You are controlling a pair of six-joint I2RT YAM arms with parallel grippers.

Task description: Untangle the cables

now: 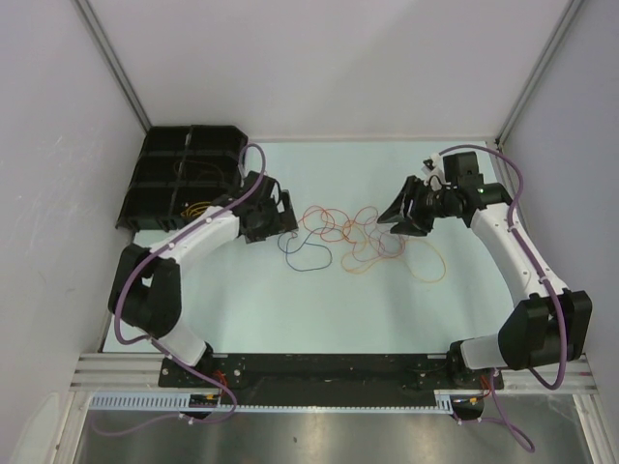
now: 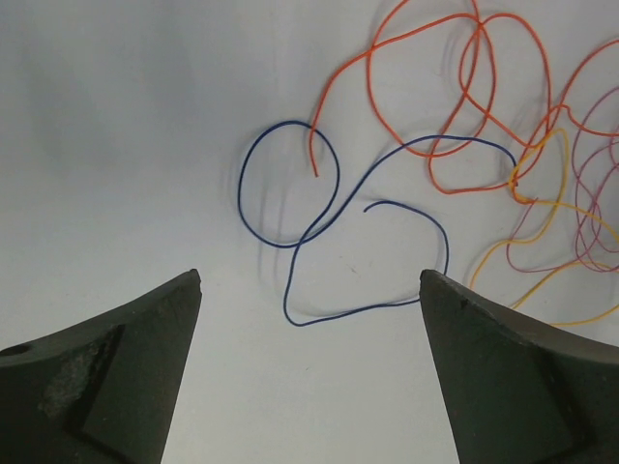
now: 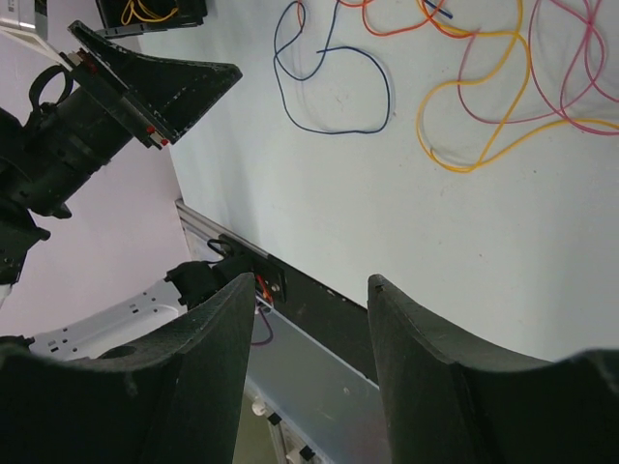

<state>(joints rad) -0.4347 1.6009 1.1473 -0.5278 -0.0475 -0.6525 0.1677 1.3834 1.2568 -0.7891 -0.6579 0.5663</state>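
The left gripper lowers onto the near part of the blue cable's round loop next, since that loop sits at the tangle's edge beside bare table.
The cables lie in a loose tangle on the white table between my two grippers. A blue cable curls at its left edge, with red-orange loops behind it, pinkish-purple loops in the middle and a yellow loop at the right. My left gripper is open and empty, just left of the tangle; its view shows the blue cable ahead between the fingers, the orange, yellow and pink further on. My right gripper is open and empty, raised at the tangle's right edge.
A black compartment bin stands at the back left with some yellow and orange cable in it. White walls enclose the table on three sides. The black base rail runs along the near edge.
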